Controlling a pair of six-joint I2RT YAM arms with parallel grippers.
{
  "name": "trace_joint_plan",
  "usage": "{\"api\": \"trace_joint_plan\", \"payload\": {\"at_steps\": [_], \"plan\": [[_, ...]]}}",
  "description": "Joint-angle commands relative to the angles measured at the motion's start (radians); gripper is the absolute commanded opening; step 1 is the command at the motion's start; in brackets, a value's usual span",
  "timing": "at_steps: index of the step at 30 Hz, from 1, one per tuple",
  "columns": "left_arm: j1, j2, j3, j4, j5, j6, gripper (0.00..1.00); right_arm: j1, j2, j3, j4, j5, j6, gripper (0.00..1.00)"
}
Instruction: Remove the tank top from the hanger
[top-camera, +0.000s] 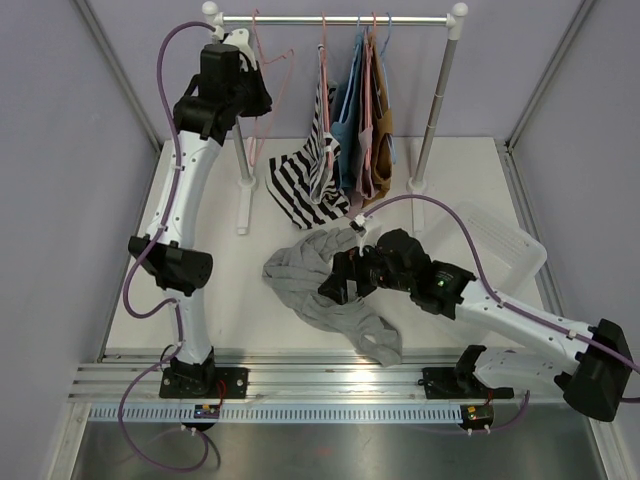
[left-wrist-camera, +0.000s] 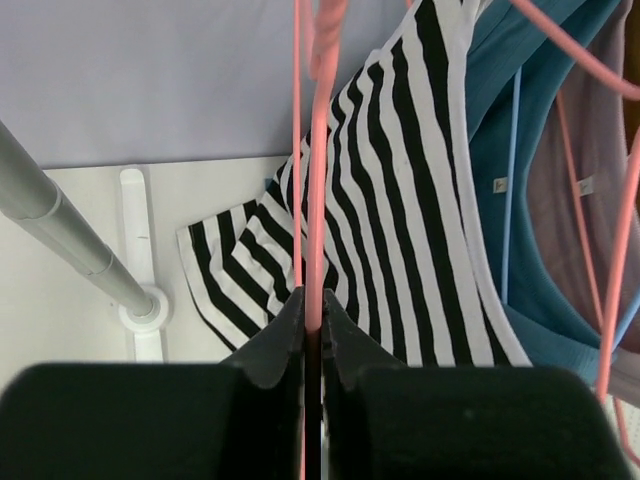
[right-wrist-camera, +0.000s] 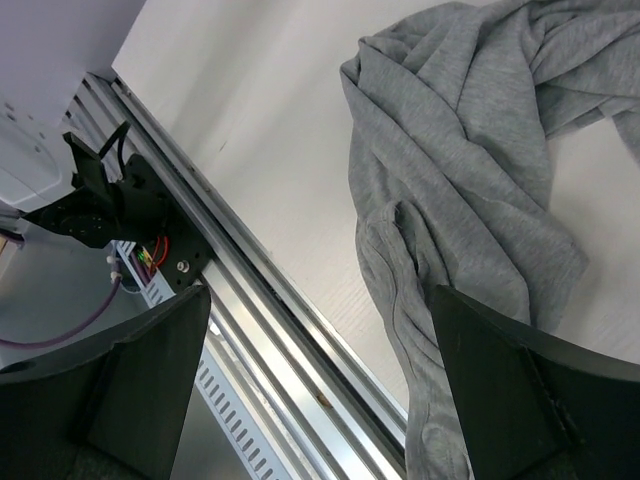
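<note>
My right gripper lowers and moves to the left in the top view next, onto the tank top's middle folds, because the cloth bunches up there.
The grey tank top lies crumpled on the table, off any hanger; it also shows in the right wrist view. My left gripper is raised at the left end of the clothes rack and is shut on a bare pink hanger. In the left wrist view the jaws pinch the hanger's thin pink wire. My right gripper hovers just over the grey tank top, open and empty. Its fingers straddle the garment's edge and the table rim.
A black-and-white striped top, a teal one and brown ones hang on the rack rail. A rack post stands left. A clear plastic bin sits right. An aluminium rail runs along the near edge.
</note>
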Motion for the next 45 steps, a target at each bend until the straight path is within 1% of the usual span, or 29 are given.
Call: {"api": "trace_joint_plan", "payload": {"at_steps": [1, 2, 3, 4, 5, 6, 7, 8, 10, 13, 14, 16, 17, 20, 21, 23, 24, 26, 27, 28, 31, 34, 35, 37, 38, 41, 42, 44, 45], "plan": [[0.005, -0.058, -0.014, 0.022, 0.011, 0.031, 0.14, 0.008, 0.070, 0.025, 0.067, -0.023, 0.001, 0.99], [0.003, -0.071, -0.024, 0.021, 0.014, 0.031, 0.22, 0.010, 0.091, 0.048, 0.060, 0.004, -0.008, 0.99], [0.003, -0.083, -0.033, 0.019, 0.013, 0.031, 0.40, 0.010, 0.140, 0.063, 0.049, 0.027, -0.011, 0.99], [0.003, -0.115, -0.048, 0.018, 0.013, 0.031, 0.50, 0.014, 0.168, 0.080, 0.032, 0.071, -0.020, 1.00], [0.003, -0.132, -0.057, 0.011, 0.013, 0.031, 0.59, 0.016, 0.194, 0.112, 0.024, 0.093, -0.036, 0.99], [0.003, -0.156, -0.073, 0.014, 0.020, 0.036, 0.72, 0.016, 0.249, 0.131, 0.017, 0.118, -0.039, 0.99], [0.003, -0.198, -0.105, 0.016, 0.028, 0.033, 0.77, 0.017, 0.275, 0.146, 0.003, 0.153, -0.039, 0.99], [0.003, -0.219, -0.114, 0.005, 0.025, 0.032, 0.98, 0.017, 0.303, 0.175, -0.003, 0.182, -0.045, 1.00], [0.003, -0.256, -0.130, -0.021, 0.014, 0.026, 0.99, 0.022, 0.378, 0.195, 0.000, 0.226, -0.050, 0.99], [-0.004, -0.374, -0.214, -0.056, -0.064, -0.004, 0.99, 0.026, 0.485, 0.232, 0.010, 0.239, -0.057, 0.99], [-0.006, -0.454, -0.317, -0.032, -0.081, -0.013, 0.99, 0.028, 0.545, 0.253, 0.012, 0.239, -0.060, 0.99], [-0.009, -0.541, -0.419, 0.011, -0.090, -0.046, 0.99, 0.043, 0.602, 0.281, 0.011, 0.231, -0.077, 1.00], [-0.010, -0.624, -0.502, 0.024, -0.093, -0.062, 0.99, 0.049, 0.655, 0.289, 0.011, 0.227, -0.082, 0.99], [-0.024, -0.733, -0.622, 0.057, -0.119, -0.086, 0.99, 0.072, 0.725, 0.293, 0.020, 0.230, -0.086, 0.94], [-0.039, -0.794, -0.698, 0.063, -0.131, -0.090, 0.99, 0.077, 0.737, 0.292, 0.026, 0.230, -0.086, 0.91], [-0.070, -0.859, -0.770, 0.070, -0.161, -0.102, 0.99, 0.094, 0.777, 0.292, 0.027, 0.239, -0.092, 0.84], [-0.113, -0.925, -0.850, 0.080, -0.162, -0.106, 0.99, 0.100, 0.789, 0.292, 0.027, 0.248, -0.099, 0.68], [-0.153, -0.980, -0.941, 0.116, -0.167, -0.112, 0.99, 0.105, 0.806, 0.290, 0.023, 0.263, -0.126, 0.44], [-0.177, -1.011, -0.976, 0.120, -0.165, -0.113, 0.99, 0.106, 0.805, 0.287, 0.026, 0.270, -0.132, 0.29], [-0.182, -1.052, -1.040, 0.119, -0.167, -0.116, 0.99, 0.106, 0.796, 0.278, 0.026, 0.279, -0.145, 0.00], [-0.188, -1.156, -1.152, 0.146, -0.158, -0.103, 0.99, 0.106, 0.699, 0.244, 0.044, 0.294, -0.160, 0.00], [-0.188, -1.258, -1.240, 0.171, -0.109, -0.055, 0.99, 0.106, 0.544, 0.247, 0.008, 0.329, -0.166, 0.00], [-0.188, -1.281, -1.260, 0.174, -0.106, -0.035, 0.99, 0.106, 0.456, 0.252, -0.008, 0.342, -0.169, 0.00], [-0.188, -1.328, -1.333, 0.195, -0.128, -0.009, 0.99, 0.106, 0.365, 0.279, -0.048, 0.392, -0.175, 0.00], [-0.188, -1.365, -1.355, 0.202, -0.144, 0.011, 0.99, 0.105, 0.282, 0.293, -0.063, 0.412, -0.181, 0.00], [-0.188, -1.405, -1.430, 0.209, -0.181, 0.032, 0.99, 0.105, 0.147, 0.371, -0.121, 0.500, -0.221, 0.00], [-0.188, -1.410, -1.444, 0.218, -0.185, 0.034, 0.99, 0.106, 0.121, 0.417, -0.153, 0.568, -0.234, 0.00], [-0.188, -1.413, -1.470, 0.225, -0.185, 0.036, 0.99, 0.105, 0.053, 0.462, -0.177, 0.637, -0.284, 0.00], [-0.188, -1.412, -1.472, 0.229, -0.184, 0.036, 0.99, 0.105, 0.035, 0.512, -0.207, 0.709, -0.315, 0.00]]}}
